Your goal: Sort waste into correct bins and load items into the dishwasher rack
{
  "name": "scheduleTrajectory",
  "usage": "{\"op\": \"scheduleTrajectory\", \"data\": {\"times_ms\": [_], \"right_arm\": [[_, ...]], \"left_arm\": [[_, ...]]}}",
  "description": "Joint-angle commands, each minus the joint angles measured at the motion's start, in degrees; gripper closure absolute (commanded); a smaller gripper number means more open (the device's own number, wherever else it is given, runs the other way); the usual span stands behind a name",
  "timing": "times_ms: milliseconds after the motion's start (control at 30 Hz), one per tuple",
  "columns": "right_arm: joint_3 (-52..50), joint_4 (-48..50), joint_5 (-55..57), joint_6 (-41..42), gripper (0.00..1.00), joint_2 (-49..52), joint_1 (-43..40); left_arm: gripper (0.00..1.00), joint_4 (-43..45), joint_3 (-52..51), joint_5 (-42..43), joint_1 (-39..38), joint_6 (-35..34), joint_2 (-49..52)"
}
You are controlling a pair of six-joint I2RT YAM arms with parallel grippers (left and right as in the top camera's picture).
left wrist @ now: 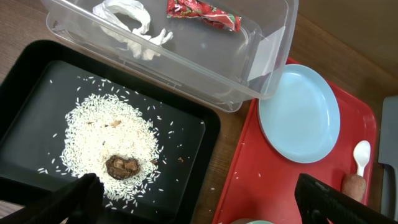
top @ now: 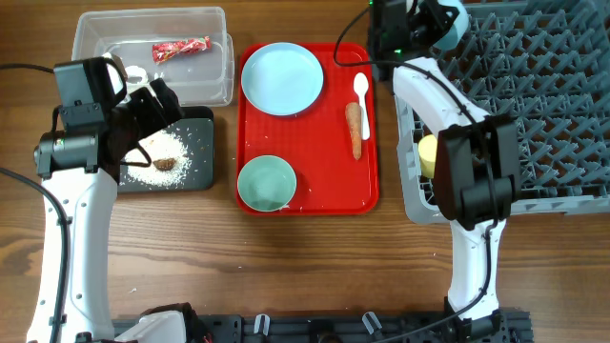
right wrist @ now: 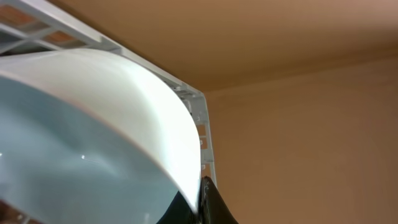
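I will next move my left gripper to the right in the overhead view and down onto the orange carrot stick's thick end, because this food scrap is still among the dishes.
My left gripper is open and empty above the black bin, which holds white rice and a brown lump. In its wrist view, one finger shows in front of the bin and the other in front of the red tray. The clear bin holds the red wrapper and the white scrap. My right gripper is shut on the rim of a pale bowl, held over the grey rack's far left corner. The yellow cup lies in the rack.
The red tray carries the pale blue plate, a second pale bowl, the white spoon and the orange carrot stick. A few rice grains lie on the tray and on the wooden table.
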Motion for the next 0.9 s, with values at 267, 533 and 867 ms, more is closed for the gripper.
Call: {"op": "scheduleTrajectory", "data": {"times_ms": [267, 533, 867], "right_arm": [[0.4, -0.3, 4.6, -0.5, 0.17, 1.6, 6.4], [0.4, 5.1, 4.5, -0.2, 0.0, 1.1, 10.1], [0.4, -25.9, -40.0, 45.7, 0.0, -16.4, 14.7]], "left_arm": [[0.0, 0.2, 0.3, -0.6, 0.3, 0.1, 0.1], [0.0, 0.2, 0.3, -0.5, 0.3, 0.1, 0.1], [0.0, 0.2, 0.3, -0.5, 0.3, 0.1, 0.1]]}}
